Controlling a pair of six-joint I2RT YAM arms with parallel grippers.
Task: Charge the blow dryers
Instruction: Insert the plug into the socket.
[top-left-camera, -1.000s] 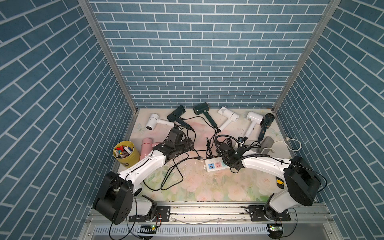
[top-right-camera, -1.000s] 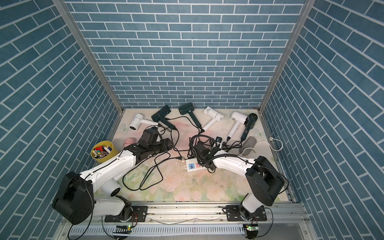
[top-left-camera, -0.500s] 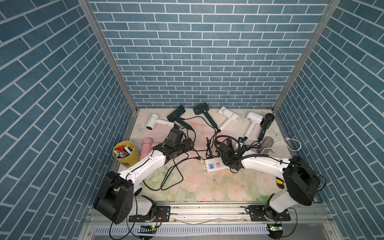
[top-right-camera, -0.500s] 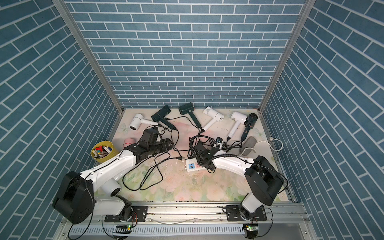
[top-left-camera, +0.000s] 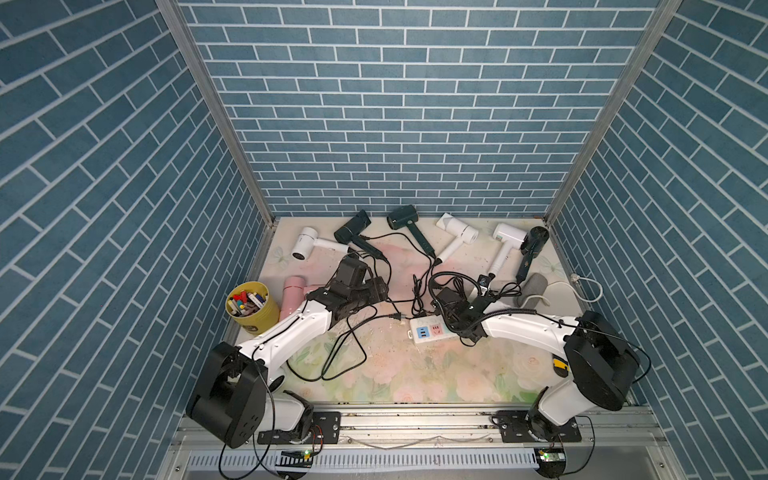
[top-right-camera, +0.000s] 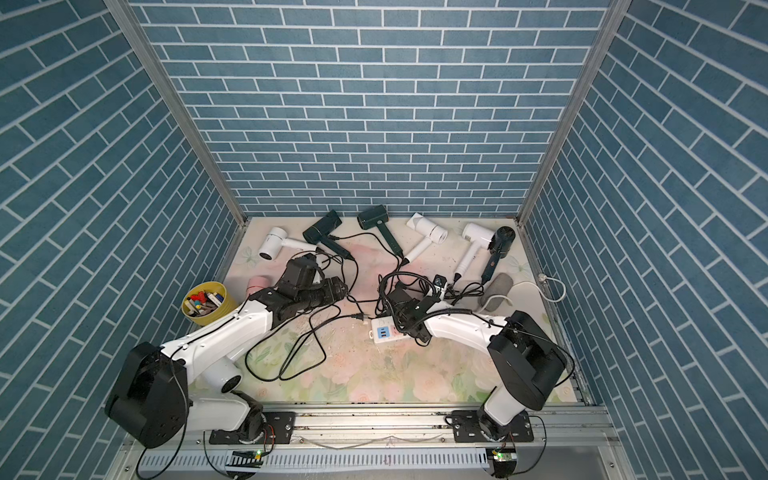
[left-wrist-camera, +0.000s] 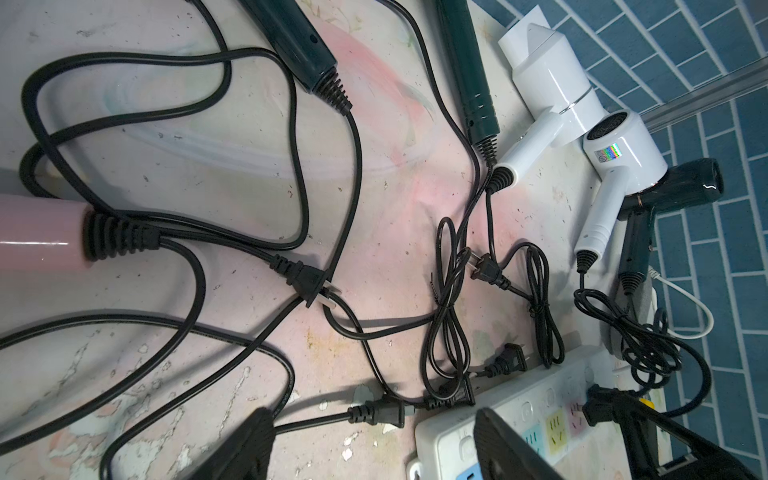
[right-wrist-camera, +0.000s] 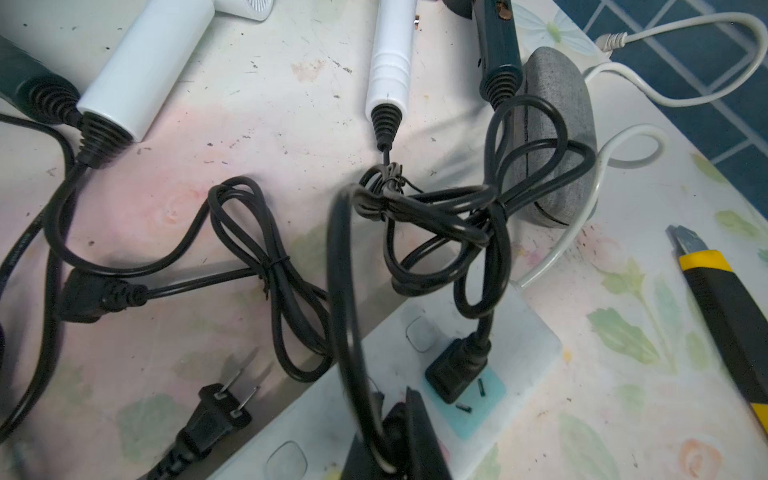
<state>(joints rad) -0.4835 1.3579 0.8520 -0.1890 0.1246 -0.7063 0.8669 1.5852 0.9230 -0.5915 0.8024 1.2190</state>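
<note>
The black plug is over the pink socket beside the plugged teal one, so my right gripper next needs to press down onto that socket and release the plug.
Several blow dryers lie along the back wall in both top views, among them a white one (top-left-camera: 305, 245), a dark green one (top-left-camera: 402, 218) and a black one (top-left-camera: 536, 241). A pink one (top-left-camera: 293, 291) lies beside my left arm. Their black cords tangle mid-table. My left gripper (left-wrist-camera: 374, 449) is open just above the table, and a loose black plug (left-wrist-camera: 382, 413) lies ahead between its fingers, beside the white power strip (left-wrist-camera: 540, 399). My right gripper (right-wrist-camera: 399, 419) is shut on a black plug and holds it down on the power strip (right-wrist-camera: 519, 332). Another plug (right-wrist-camera: 455, 370) sits in a socket.
A grey fuzzy roll (right-wrist-camera: 552, 137) lies behind the strip under a cord loop, and a yellow-and-black utility knife (right-wrist-camera: 727, 299) lies to its right. A yellow cup (top-left-camera: 251, 307) of small items stands at the left wall. A loose plug (right-wrist-camera: 220, 411) lies by the strip.
</note>
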